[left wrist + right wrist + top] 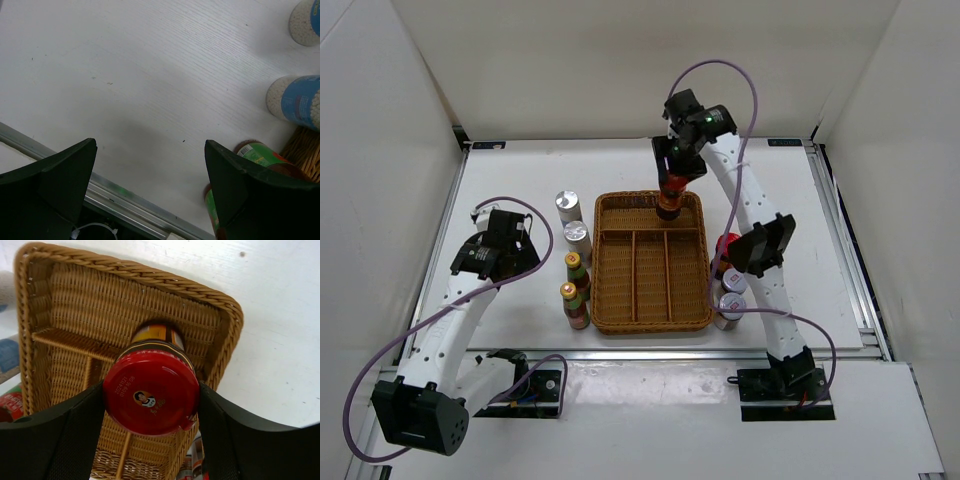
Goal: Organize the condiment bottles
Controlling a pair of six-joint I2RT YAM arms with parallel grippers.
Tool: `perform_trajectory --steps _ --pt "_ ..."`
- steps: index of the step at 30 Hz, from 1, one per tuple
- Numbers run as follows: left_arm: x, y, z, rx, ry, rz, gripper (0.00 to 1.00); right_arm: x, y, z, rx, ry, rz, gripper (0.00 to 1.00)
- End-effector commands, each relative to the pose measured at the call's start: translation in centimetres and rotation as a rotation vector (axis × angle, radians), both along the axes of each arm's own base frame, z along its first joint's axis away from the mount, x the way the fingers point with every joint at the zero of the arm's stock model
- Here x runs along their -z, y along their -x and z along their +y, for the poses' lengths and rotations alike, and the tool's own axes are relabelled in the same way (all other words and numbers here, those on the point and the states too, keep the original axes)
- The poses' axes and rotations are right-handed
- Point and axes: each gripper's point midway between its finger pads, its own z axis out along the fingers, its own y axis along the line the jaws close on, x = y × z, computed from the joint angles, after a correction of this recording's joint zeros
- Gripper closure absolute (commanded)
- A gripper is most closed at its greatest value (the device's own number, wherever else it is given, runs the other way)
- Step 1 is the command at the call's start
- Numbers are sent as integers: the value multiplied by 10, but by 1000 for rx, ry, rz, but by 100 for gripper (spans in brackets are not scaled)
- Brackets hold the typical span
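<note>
The right gripper lowers the red-capped bottle straight down onto the woven bottom of the tray's empty far section next and releases it, as that section lies below the gripper.
My right gripper is shut on a dark red-capped bottle and holds it upright over the far compartment of the brown wicker tray. In the right wrist view the red cap sits between both fingers, with the tray below. Two silver-capped bottles and two slim green/orange-capped bottles stand left of the tray. A second red-capped bottle and two grey-capped bottles stand right of it. My left gripper is open and empty, left of the slim bottles.
The left wrist view shows bare white table between my open left gripper, two blue-labelled bottles, a green-labelled slim bottle and the tray corner. A metal rail edges the table near the arm bases.
</note>
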Motion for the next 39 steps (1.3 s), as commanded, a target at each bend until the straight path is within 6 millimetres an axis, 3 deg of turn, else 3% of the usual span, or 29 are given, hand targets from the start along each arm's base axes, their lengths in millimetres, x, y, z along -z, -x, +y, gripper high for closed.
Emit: perform_trajectory --steps 1,7,8,10,13,15,20,22,24,26,28,29,30,34,39 --pt "-3 -1 -2 -2 10 -25 0 6 38 -25 -6 70 155 100" --pt "-3 -1 -2 -2 10 -25 0 29 33 -23 -14 95 195 100" --pt "-3 -1 -2 -2 10 -25 0 34 32 -23 -14 100 204 92" --pt "-3 -1 -2 -2 10 -25 0 40 32 -23 -14 109 222 63" --pt "-3 -1 -2 -2 10 -25 0 34 32 -25 5 131 194 38" --pt "-3 -1 -2 -2 10 -25 0 16 31 -30 40 129 142 0" --pt "-1 -1 -4 8 8 -16 0 -42 39 -55 116 137 -4 0" --pt "1 -2 -6 17 6 -7 0 -56 47 -70 158 172 -31 0" --pt "3 -2 -6 17 4 3 0 -58 52 -94 250 212 -21 0" --pt "6 -2 -8 26 2 14 0 -45 69 -127 412 226 78 0" --pt "6 -2 -10 31 9 16 0 -41 89 -131 388 128 159 0" --pt "6 -2 -10 31 9 16 0 -8 108 -136 367 154 277 0" --pt "6 -2 -10 31 9 16 0 -14 110 -133 310 108 216 0" --pt "8 -2 -16 55 15 26 0 10 137 -131 227 77 257 0" --pt "7 -4 -19 64 15 27 0 37 151 -138 182 105 320 0"
